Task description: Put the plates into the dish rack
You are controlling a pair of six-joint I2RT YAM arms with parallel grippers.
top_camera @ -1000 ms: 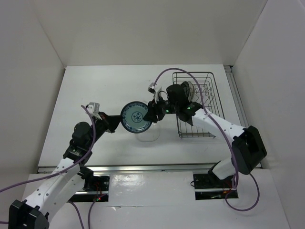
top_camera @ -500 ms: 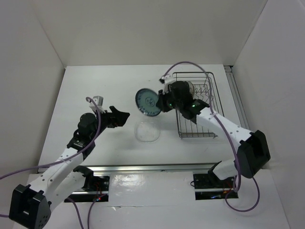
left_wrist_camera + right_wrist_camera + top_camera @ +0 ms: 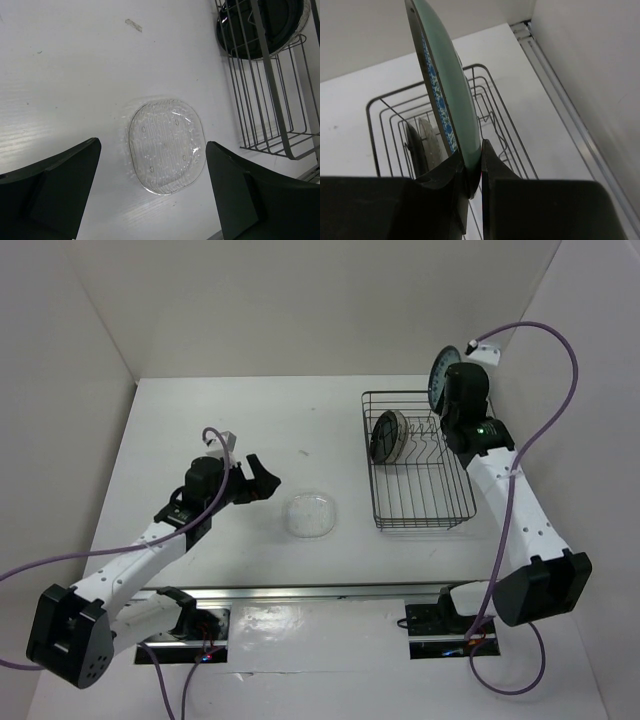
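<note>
The blue-green plate in my right gripper will go down toward the clear speckled plate next, on edge into the empty slots beside that plate.
My right gripper [image 3: 452, 390] is shut on the rim of the blue-green patterned plate [image 3: 443, 374], holding it on edge above the far right corner of the dish rack [image 3: 425, 525]. The right wrist view shows that plate [image 3: 440, 90] pinched between the jaws, with the rack [image 3: 492, 97] below. A glossy black plate [image 3: 381, 439] and a clear speckled plate [image 3: 394, 433] stand upright in the rack's far left slots. The clear rounded-square plate [image 3: 309, 514] lies flat on the table. My left gripper [image 3: 262, 478] hangs open just left of it, the plate [image 3: 166, 145] lying between the spread fingers [image 3: 55, 190].
White walls close in the table on the left, back and right. A metal rail [image 3: 300, 592] runs along the near edge in front of the arm bases. A small scuff [image 3: 133, 25] marks the table beyond the clear plate.
My left gripper let go of the blue-green plate, opened and edged right, staying just left of the clear plate. My right arm carried the blue-green plate from mid-table to above the rack's far right corner.
</note>
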